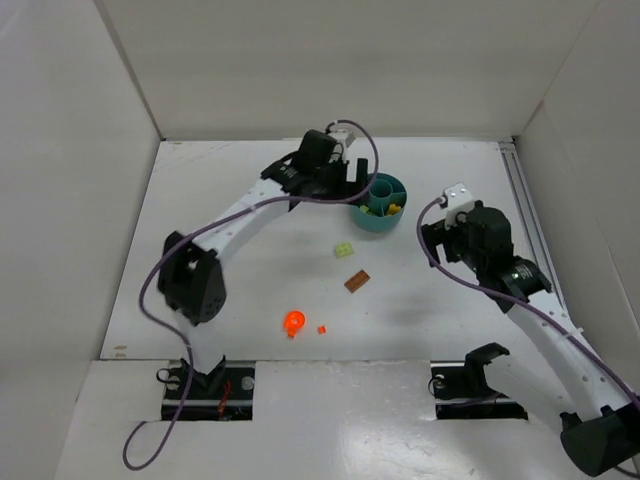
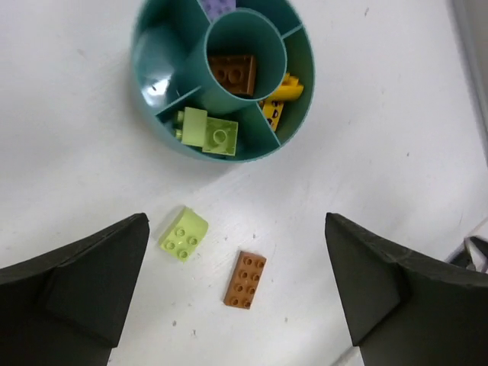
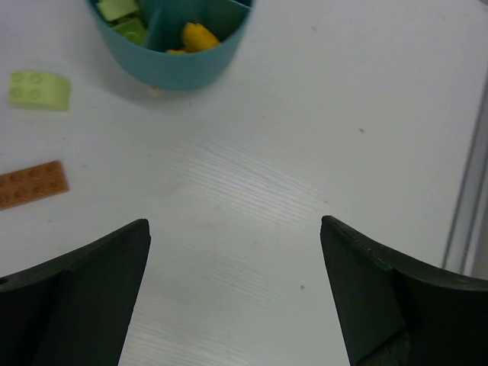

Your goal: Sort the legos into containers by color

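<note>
I will swing my right gripper to the left in the top view and down onto the pale green brick (image 1: pixel 345 250) next, because it is outside its color's wedge of the tub.
The round teal tub (image 1: pixel 383 222) stands at the back middle of the table. In the left wrist view its wall (image 2: pixel 152 61) surrounds a brown brick (image 2: pixel 234 72) in the centre ring, pale green bricks (image 2: pixel 207 130), yellow bricks (image 2: pixel 280 95) and a purple one (image 2: pixel 219 8) in separate wedges. A pale green brick (image 1: pixel 345 250) and a brown plate (image 1: pixel 357 281) lie on the table in front of the tub. An orange roundish piece (image 1: pixel 294 321) and a tiny orange-red brick (image 1: pixel 322 329) lie nearer. My left gripper (image 1: pixel 355 180) is open and empty just left of and above the tub. My right gripper (image 1: pixel 435 240) is open and empty to the tub's right.
White walls enclose the table on the left, back and right. A rail (image 1: pixel 525 215) runs along the right edge. The left arm's purple cable (image 1: pixel 365 160) loops over the tub's left side.
</note>
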{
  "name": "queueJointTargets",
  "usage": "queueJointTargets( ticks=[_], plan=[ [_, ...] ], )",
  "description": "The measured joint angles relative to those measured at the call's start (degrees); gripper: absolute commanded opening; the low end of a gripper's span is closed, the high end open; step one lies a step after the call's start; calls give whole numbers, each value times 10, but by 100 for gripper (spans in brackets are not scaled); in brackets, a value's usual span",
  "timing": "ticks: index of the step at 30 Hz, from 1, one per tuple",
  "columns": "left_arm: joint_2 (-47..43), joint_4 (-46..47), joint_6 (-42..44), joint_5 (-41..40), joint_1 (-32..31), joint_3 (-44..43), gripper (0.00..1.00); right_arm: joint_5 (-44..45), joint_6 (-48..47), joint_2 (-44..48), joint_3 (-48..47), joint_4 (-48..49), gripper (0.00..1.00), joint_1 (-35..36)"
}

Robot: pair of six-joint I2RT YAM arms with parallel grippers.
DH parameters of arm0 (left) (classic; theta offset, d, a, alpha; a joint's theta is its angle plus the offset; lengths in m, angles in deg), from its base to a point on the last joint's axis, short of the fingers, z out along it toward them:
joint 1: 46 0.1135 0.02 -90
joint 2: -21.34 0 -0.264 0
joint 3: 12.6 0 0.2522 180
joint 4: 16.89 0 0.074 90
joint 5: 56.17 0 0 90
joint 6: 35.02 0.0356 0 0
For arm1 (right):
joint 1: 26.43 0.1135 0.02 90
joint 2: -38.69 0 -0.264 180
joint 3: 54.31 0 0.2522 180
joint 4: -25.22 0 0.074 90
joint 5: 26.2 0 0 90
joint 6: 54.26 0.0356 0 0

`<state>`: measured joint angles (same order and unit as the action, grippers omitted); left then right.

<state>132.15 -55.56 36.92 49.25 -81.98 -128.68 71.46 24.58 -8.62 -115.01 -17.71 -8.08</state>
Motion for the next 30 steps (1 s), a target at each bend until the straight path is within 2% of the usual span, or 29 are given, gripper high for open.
queueJointTargets(
  ticks=[6, 9, 14, 18, 23, 25, 27, 30],
  plan=[
    [-345, 115, -56, -132, 0, 341, 100, -6, 33, -108, 1, 77, 96, 171],
    [-499, 128, -119, -217, 0, 476, 100, -5, 70, -191, 0, 128, 96, 238],
    [-649, 112, -211, -292, 1, 647, 100, 25, 130, -374, -57, 171, 95, 293],
    [-697, 75, -266, -321, 1, 710, 100, 49, 176, -495, -131, 192, 94, 303],
    [-753, 74, -299, -334, 1, 721, 100, 77, 189, -577, -189, 206, 91, 305],
    [-763, 82, -303, -334, 1, 722, 100, 82, 164, -592, -202, 208, 91, 305],
    [-768, 94, -303, -333, 1, 728, 100, 82, 111, -598, -209, 209, 87, 305],
    [-766, 101, -303, -329, 1, 732, 100, 57, 21, -598, -213, 209, 87, 300]
  ],
)
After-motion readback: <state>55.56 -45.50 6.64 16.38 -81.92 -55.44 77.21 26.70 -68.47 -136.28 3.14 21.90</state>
